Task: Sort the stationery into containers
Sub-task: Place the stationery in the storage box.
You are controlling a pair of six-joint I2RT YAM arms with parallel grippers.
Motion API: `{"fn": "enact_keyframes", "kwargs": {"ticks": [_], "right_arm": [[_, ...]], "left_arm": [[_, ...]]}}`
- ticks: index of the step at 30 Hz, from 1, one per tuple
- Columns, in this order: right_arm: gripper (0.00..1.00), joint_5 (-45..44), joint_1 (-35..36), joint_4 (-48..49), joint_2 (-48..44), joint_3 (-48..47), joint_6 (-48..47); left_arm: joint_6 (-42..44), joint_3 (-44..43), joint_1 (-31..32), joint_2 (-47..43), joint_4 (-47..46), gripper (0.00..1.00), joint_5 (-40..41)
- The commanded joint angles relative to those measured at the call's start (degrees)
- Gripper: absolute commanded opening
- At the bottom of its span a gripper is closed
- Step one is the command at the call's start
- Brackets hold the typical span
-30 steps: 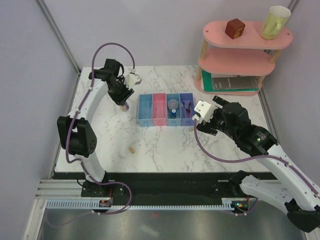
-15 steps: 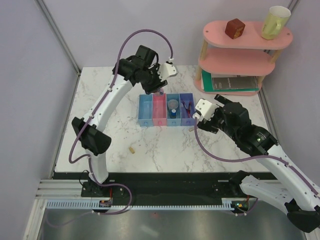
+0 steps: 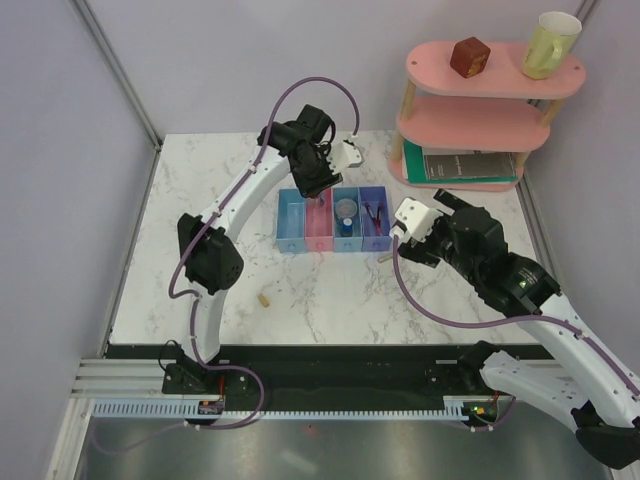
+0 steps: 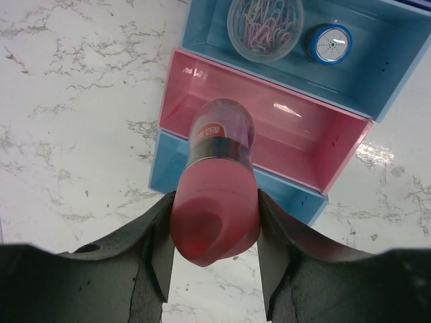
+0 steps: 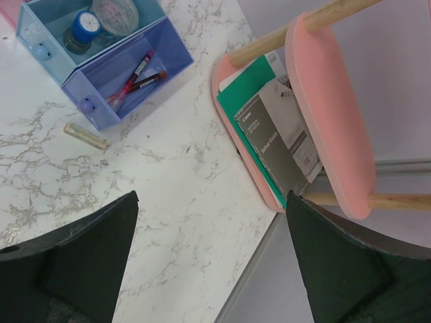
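Note:
To get the pink cylinder [image 4: 219,185] into the far end of the pink bin, my left gripper will lower it there first, then open.
My left gripper [image 4: 214,269] is shut on the pink cylinder [image 4: 219,185] and holds it upright above the pink bin [image 4: 296,145]; from above, the gripper [image 3: 318,192] hangs over the row of four bins [image 3: 333,219]. The clear round tub [image 4: 264,25] of paper clips and the tiny blue cylinder [image 4: 329,43] lie in a light blue bin. Red pens [image 5: 135,74] lie in the purple-blue bin [image 5: 168,47]. One beige piece [image 5: 85,136] lies beside that bin; another [image 3: 264,298] lies on the table's left front. My right gripper [image 5: 212,249] is open and empty.
A pink tiered shelf [image 3: 480,95] stands at the back right with a brown cube [image 3: 468,57] and a yellow mug [image 3: 549,44] on top and booklets [image 5: 276,134] on its lowest tier. The table's right edge [image 5: 259,262] runs just past my right gripper.
My left arm has swung from the table's left side to over the bins, carrying the pink cylinder. My right arm has barely moved.

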State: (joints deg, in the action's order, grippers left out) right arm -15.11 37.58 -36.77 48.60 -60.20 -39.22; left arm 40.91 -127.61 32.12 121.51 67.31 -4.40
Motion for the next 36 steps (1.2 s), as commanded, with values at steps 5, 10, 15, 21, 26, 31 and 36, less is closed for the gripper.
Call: {"fn": "enact_keyframes", "kwargs": {"ticks": [5, 10, 15, 21, 26, 31, 36], "right_arm": [[0.98, -0.4, -0.2, 1.8, -1.1, 1.1, -0.2], [0.98, -0.1, -0.2, 2.1, -1.3, 1.5, 0.2], [0.98, 0.1, -0.2, 2.1, -1.6, 1.9, 0.1], [0.98, 0.5, -0.2, 2.4, -1.8, 2.5, 0.5], [0.98, 0.4, -0.2, 2.5, -2.1, 2.9, 0.5], [0.98, 0.4, -0.3, 2.5, -2.4, 3.1, 0.6], [0.98, 0.4, -0.4, 2.4, -2.5, 3.1, 0.7]], "left_arm": [[-0.9, -2.6, 0.6, 2.7, -3.7, 0.02, 0.6], [-1.8, -2.6, 0.6, 4.3, -5.3, 0.02, 0.9], [-1.3, -1.8, 0.6, 5.3, -7.3, 0.02, 2.6], [-1.0, -1.1, 0.5, 6.5, -8.9, 0.03, 3.3], [-1.1, -0.4, 0.5, 7.4, -9.4, 0.22, 2.9], [-1.2, 0.4, 0.5, 7.5, -10.1, 0.49, 2.6], [-1.2, 1.0, 0.5, 7.5, -10.4, 0.60, 2.6]]}}
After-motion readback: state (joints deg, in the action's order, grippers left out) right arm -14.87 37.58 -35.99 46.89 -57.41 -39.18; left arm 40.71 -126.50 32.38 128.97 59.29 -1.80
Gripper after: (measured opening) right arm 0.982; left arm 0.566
